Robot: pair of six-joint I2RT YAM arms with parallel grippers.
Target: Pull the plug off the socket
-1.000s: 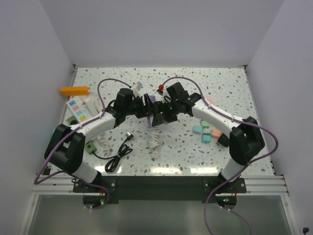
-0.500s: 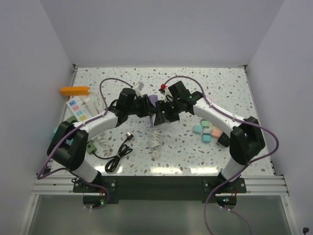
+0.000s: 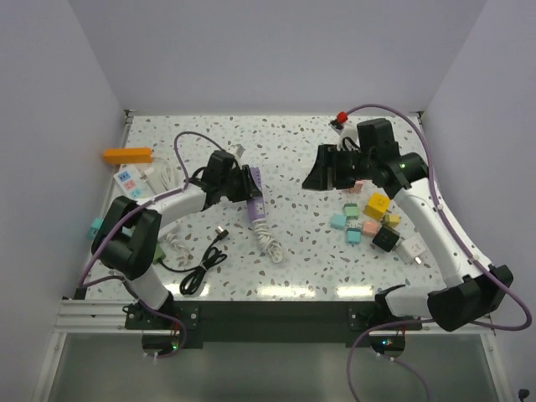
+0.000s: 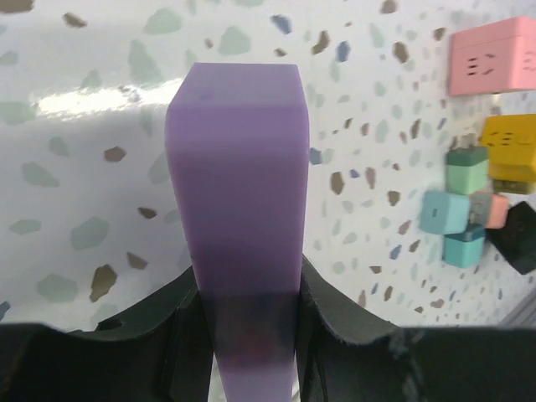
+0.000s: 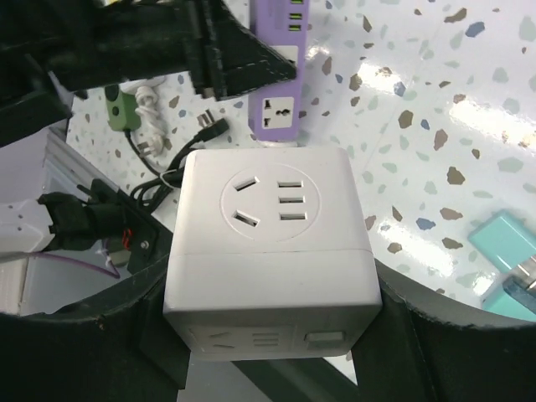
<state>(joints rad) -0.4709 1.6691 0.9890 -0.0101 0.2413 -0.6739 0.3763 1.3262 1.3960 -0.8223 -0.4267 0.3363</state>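
Note:
My right gripper moves the white cube it holds, clear of the purple power strip [image 3: 255, 198], toward the coloured adapters next, and down between the pink and yellow cubes.
A purple power strip [image 3: 255, 198] is held up above the speckled table left of centre. My left gripper [image 3: 241, 182] is shut on its middle; in the left wrist view the strip [image 4: 239, 184] runs out from between my fingers [image 4: 182, 322]. My right gripper [image 3: 322, 170] is raised to the right, well apart from the strip. It is shut on a white cube plug adapter [image 5: 272, 251] with sockets on its faces. The right wrist view shows the purple strip [image 5: 283, 92] and the left gripper [image 5: 226, 59] at a distance beyond the cube.
Several coloured cube adapters [image 3: 368, 219] lie at the right. A white coiled cord [image 3: 268, 239] trails from the purple strip. A black cable [image 3: 201, 266] and green plug [image 3: 155, 249] lie near left. A white socket strip [image 3: 134, 186] and an orange strip [image 3: 127, 155] lie far left.
My right gripper has pulled away to the right and up with the white cube, which was against the purple strip. My left gripper kept hold of the strip, now lower and angled.

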